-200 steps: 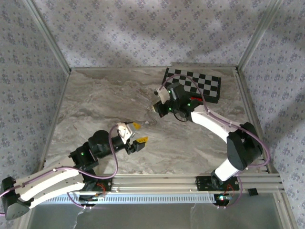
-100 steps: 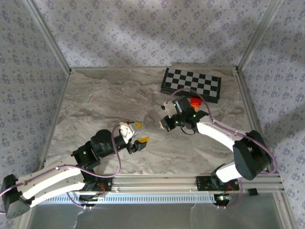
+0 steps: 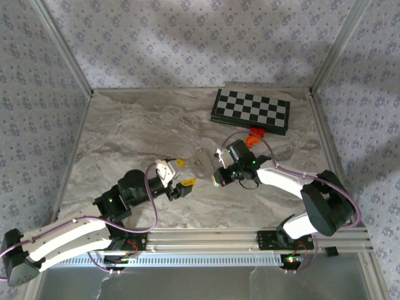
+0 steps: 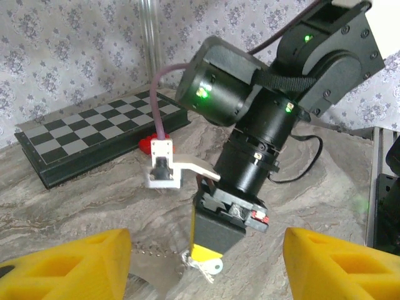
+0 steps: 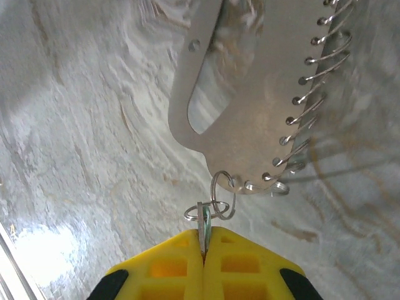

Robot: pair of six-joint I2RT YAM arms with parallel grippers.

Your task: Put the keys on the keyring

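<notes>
The keyring already links the key (image 5: 205, 219) to the metal plate. The right gripper draws back toward the aluminium bar next and releases it on the bare tabletop.
My right gripper (image 5: 203, 240) is shut on the keys (image 5: 205, 219), a thin silvery metal piece beside a teal-green one, standing between the yellow pads. A thin silvery keyring (image 5: 223, 186) links the key to a hole in a flat metal plate (image 5: 250, 112) edged with wire loops. In the left wrist view the right gripper (image 4: 206, 255) points down at the table with a pale key piece (image 4: 211, 265) at its tip, next to the plate's wire-looped edge (image 4: 150, 251). My left gripper (image 3: 182, 174) stands open just left of it, its yellow fingers (image 4: 69, 265) wide apart and empty.
A folded checkerboard (image 3: 251, 110) lies at the back right, with an orange-red block (image 3: 254, 136) just in front of it. Patterned walls close three sides. An aluminium rail (image 3: 250, 236) runs along the near edge.
The right gripper has come from beside the checkerboard toward the near side, ending close to the left gripper; the orange-red block is now uncovered. The left arm has barely moved.
</notes>
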